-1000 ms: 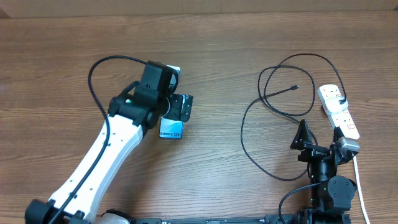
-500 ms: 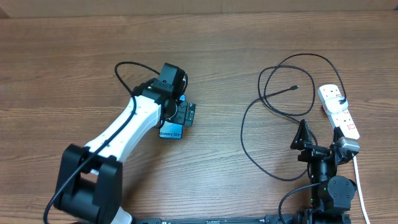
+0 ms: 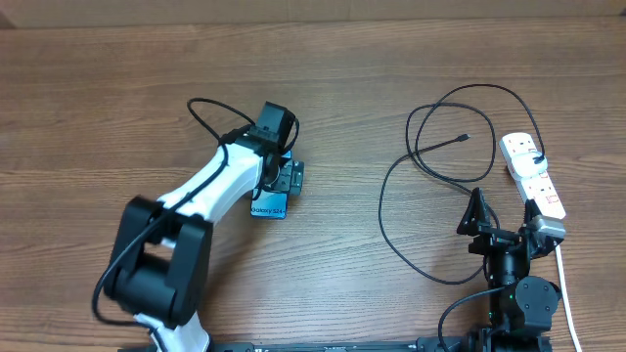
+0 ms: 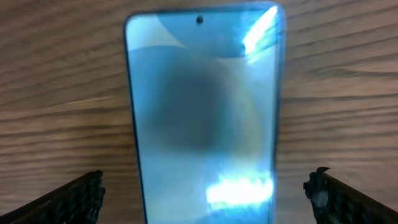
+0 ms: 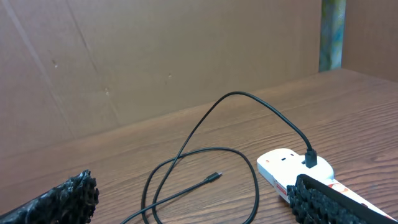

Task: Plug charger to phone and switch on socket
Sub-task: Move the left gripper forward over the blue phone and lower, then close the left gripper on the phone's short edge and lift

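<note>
My left gripper has its fingers spread with the phone (image 4: 205, 118) between them but still below them, so it will go down over the phone's middle (image 4: 206, 160) and close on the phone's long sides.
The phone (image 3: 269, 207) lies flat on the wooden table, its light-blue "Galaxy S24" end showing below my left gripper (image 3: 288, 179). In the left wrist view the phone (image 4: 205, 118) fills the middle, with my open fingers (image 4: 205, 196) spread wide on either side of it, not touching it. The charger cable (image 3: 416, 161) lies in loose loops at the right; its connector tip (image 3: 464, 138) (image 5: 214, 177) is free on the table and its black plug (image 5: 309, 159) sits in the white socket strip (image 3: 533, 174) (image 5: 283, 165). My right gripper (image 3: 501, 227) (image 5: 199, 211) is open and empty, near the strip.
The strip's thick white cord (image 3: 565, 284) runs toward the front edge at the right. A brown cardboard wall (image 5: 155, 56) stands behind the table. My left arm (image 3: 186, 225) stretches diagonally across the left half of the table.
My left arm has drawn in and its gripper has shifted slightly right and down over the phone. The right arm, the cable and the strip have not moved.
</note>
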